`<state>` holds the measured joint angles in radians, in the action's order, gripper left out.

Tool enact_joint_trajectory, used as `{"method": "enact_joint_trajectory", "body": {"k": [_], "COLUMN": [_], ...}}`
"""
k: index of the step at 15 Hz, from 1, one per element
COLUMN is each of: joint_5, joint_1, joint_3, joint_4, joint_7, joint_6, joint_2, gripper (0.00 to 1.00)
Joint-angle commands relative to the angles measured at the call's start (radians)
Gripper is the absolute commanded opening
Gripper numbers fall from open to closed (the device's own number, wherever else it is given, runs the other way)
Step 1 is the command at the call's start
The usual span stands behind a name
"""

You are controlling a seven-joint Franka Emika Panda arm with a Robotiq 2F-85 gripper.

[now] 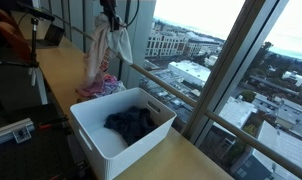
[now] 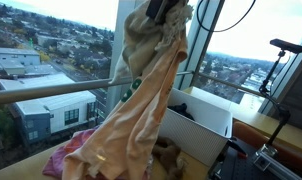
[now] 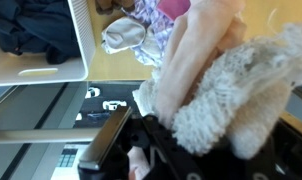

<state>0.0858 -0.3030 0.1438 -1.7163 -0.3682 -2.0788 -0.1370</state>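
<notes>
Next, my gripper swings across over the white bin's open middle and releases the cloth, because the peach and cream garment [image 1: 107, 52] still hangs by the pink pile.
My gripper [image 1: 111, 18] is raised high above the wooden counter, shut on a long peach and cream garment [image 1: 107, 52] that hangs down from it. In an exterior view the garment [image 2: 141, 100] drapes from the gripper [image 2: 167, 10] down to a pink clothes pile [image 2: 69, 156]. The wrist view shows peach cloth and fuzzy cream fabric [image 3: 231, 90] bunched in the gripper [image 3: 161, 125]. Below lies the pile of pink and patterned clothes [image 3: 141, 28]. One of the fingers is hidden by the cloth.
A white bin [image 1: 141, 148] holding a dark blue garment [image 1: 129, 123] stands on the counter beside the pink pile [image 1: 99, 88]. Large windows with a railing [image 1: 181, 95] run along the counter's far edge. Camera stands [image 2: 276, 70] are nearby.
</notes>
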Motion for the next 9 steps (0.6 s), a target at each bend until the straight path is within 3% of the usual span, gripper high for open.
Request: {"method": "enact_joint_trajectory", "body": {"k": [1,9], "joint_5": [0.032,-0.004], "joint_1": [0.059,0.234], "joint_3": [-0.011,-0.104], "joint_4": [0.133,0.364], "joint_7": [0.026,0.103], "joint_6": [0.094,0.164], "joint_2": [0.043,0.07], "gripper": [0.0,0.0]}}
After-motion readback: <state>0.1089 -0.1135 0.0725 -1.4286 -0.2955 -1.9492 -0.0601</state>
